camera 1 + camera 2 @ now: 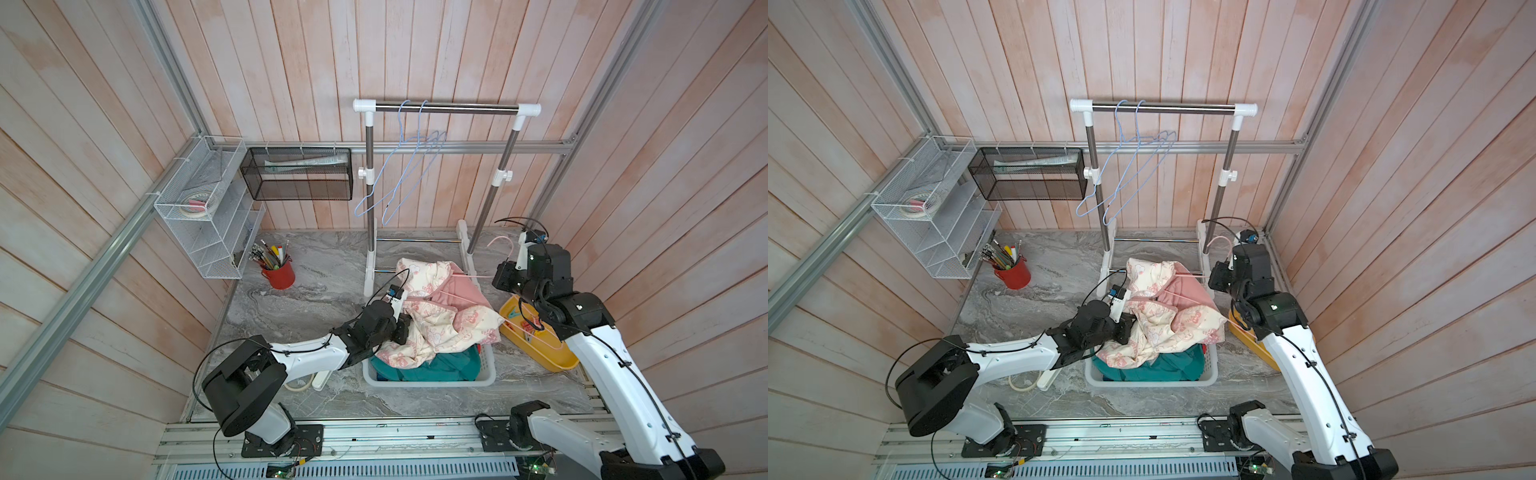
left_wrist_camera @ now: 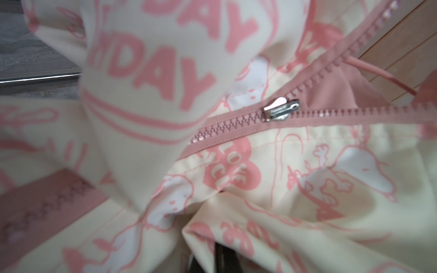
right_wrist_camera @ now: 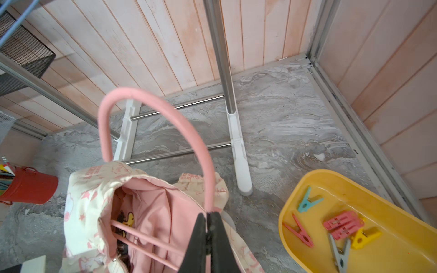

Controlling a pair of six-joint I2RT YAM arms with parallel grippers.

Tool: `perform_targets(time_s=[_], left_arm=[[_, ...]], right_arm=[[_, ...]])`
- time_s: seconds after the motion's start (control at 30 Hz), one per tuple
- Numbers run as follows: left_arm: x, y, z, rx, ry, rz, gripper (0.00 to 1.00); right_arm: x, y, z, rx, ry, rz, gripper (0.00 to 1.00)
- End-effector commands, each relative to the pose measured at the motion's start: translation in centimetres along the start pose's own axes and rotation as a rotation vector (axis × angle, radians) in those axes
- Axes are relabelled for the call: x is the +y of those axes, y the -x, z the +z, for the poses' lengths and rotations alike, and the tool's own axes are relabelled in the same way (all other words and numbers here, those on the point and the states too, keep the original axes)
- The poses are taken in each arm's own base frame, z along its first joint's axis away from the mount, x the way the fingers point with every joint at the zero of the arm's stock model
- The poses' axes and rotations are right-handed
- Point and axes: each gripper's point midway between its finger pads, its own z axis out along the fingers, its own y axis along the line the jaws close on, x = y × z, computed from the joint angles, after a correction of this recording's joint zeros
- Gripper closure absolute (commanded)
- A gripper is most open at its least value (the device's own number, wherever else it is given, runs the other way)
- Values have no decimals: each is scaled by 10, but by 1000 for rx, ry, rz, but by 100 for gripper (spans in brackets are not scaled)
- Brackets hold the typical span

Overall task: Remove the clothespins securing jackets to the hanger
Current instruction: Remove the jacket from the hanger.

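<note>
The hanger is still inside the cloth, so next my left gripper should stay low, then release the jacket's edge over the white basket below it.
A cream, pink-printed jacket [image 1: 436, 316] [image 1: 1158, 320] lies crumpled over a white basket [image 1: 432, 381], with only one end of a pink hanger [image 3: 151, 101] still inside the jacket. A teal jacket [image 1: 440, 368] lies in that basket. My right gripper [image 3: 209, 214] [image 1: 495, 276] is shut on the hanger's neck, just below its hook. My left gripper [image 1: 405, 328] is pushed into the cream jacket's left side, shut with a fold of cloth [image 2: 236, 219] gathered over its dark fingertips. Clothespins lie loose in a yellow tray [image 3: 402, 248], among them a coral one [image 3: 299, 232]. I see none on the cream jacket.
A clothes rack [image 1: 446, 109] stands at the back with two bare blue hangers [image 1: 399, 174]. A red cup of pens [image 1: 278, 272], a white wire shelf [image 1: 208, 208] and a black mesh basket [image 1: 299, 174] are on the left. The yellow tray [image 1: 557, 361] sits under the right arm.
</note>
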Motion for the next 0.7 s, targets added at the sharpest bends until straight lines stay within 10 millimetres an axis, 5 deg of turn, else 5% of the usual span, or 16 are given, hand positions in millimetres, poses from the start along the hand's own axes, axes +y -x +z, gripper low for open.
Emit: perform_targets(time_s=[0.0,0.23,0.4,0.67], left_arm=[[21,-41,-2,111,86,-26,100],[20,-40,-8,114,84,-14,100],[2,-26,-17,117,7,24,98],[-43,26,-63,11,-169,75,52]], right_arm=[[-32,-2,-20,10,-140,31,100],[-55,20,-62,-99,-179,107,100],[-32,52,-90,-211,-46,125,100],[7,71,-103,-250,154,54,100]])
